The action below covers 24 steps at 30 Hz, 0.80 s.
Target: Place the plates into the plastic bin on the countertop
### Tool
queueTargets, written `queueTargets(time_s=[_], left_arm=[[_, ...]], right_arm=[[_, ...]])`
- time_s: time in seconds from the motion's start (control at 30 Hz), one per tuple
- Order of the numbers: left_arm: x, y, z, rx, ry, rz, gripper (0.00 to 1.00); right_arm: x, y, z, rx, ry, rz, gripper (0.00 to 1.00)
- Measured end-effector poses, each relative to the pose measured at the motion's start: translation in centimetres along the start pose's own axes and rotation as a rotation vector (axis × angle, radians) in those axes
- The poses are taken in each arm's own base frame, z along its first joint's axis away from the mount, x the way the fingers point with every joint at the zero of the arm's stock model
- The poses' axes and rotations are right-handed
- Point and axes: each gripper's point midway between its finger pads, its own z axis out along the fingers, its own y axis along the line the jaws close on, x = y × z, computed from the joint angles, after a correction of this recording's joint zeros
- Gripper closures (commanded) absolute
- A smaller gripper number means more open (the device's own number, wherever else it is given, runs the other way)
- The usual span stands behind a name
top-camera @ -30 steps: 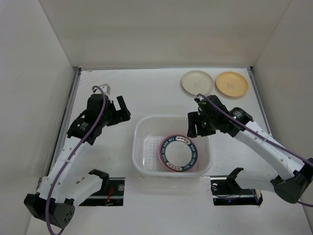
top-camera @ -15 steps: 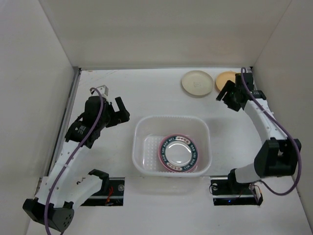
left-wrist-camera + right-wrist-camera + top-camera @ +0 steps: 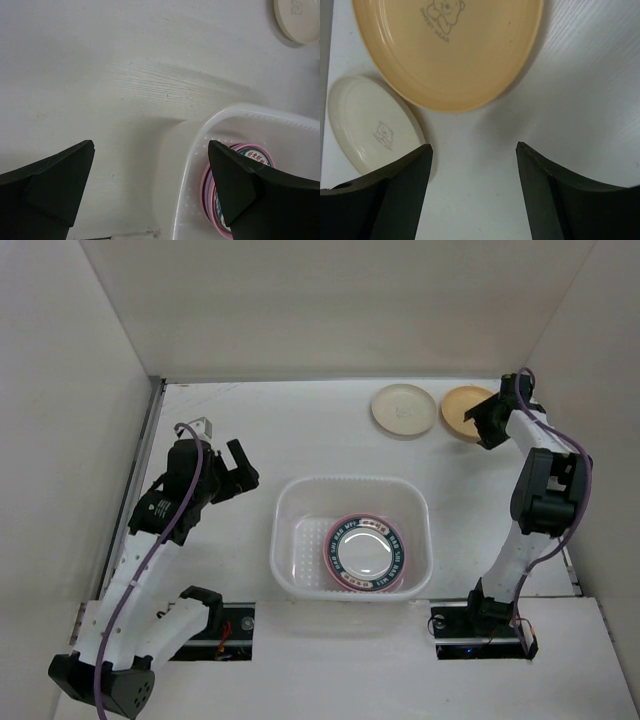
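My right gripper should next go down onto the orange-yellow plate's near rim (image 3: 476, 435) (image 3: 489, 99) and close with a finger on each side. The bare countertop there leaves room beside that plate's rim.
The plastic bin (image 3: 292, 540) stands mid-countertop and holds a stack of plates (image 3: 368, 552): pink rims under a white one with a teal lettered rim. At the back right lie a cream plate (image 3: 404, 410) and an orange-yellow plate (image 3: 462, 412). My right gripper (image 3: 482, 424) hangs open just off the orange-yellow plate's near edge, touching nothing. In the right wrist view the orange-yellow plate (image 3: 450, 50) and cream plate (image 3: 372, 127) lie ahead of the open gripper (image 3: 474, 150). My left gripper (image 3: 236, 470) is open left of the bin; its wrist view shows the gripper (image 3: 150, 150), the bin (image 3: 192, 165) and the stack's pink rim (image 3: 206, 192).
White walls close in the countertop (image 3: 300, 430) at the back and on both sides. The right arm stretches up along the right wall. The arm bases sit at the near edge.
My right arm has swung from the bin's right rim to the back right, beside the orange-yellow plate. The left arm has drawn back slightly to the left, still open.
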Motion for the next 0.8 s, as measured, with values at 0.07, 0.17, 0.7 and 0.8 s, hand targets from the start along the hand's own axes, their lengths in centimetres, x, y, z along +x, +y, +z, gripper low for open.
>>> queueTargets(time_s=[0.07, 0.17, 0.7, 0.8], left_arm=[[-0.1, 0.3, 0.2, -0.013, 0.0, -0.008, 0.0], [-0.2, 0.9, 0.6, -0.035, 0.006, -0.019, 0.0], [-0.9, 2.6, 2.0, -0.114, 0.038, -0.048, 0.0], [-1.1, 2.8, 2.0, -0.117, 0.034, -0.05, 0.0]], right_arm=[[-0.6, -0.3, 1.1, 0.014, 0.0, 0.062, 0.28], [-0.8, -1.4, 2.6, 0.049, 0.012, 0.153, 0.28], [-1.6, -1.7, 7.6, 0.082, 0.052, 0.454, 0.57], [-1.8, -1.7, 8.3, 0.081, 0.06, 0.489, 0.79]])
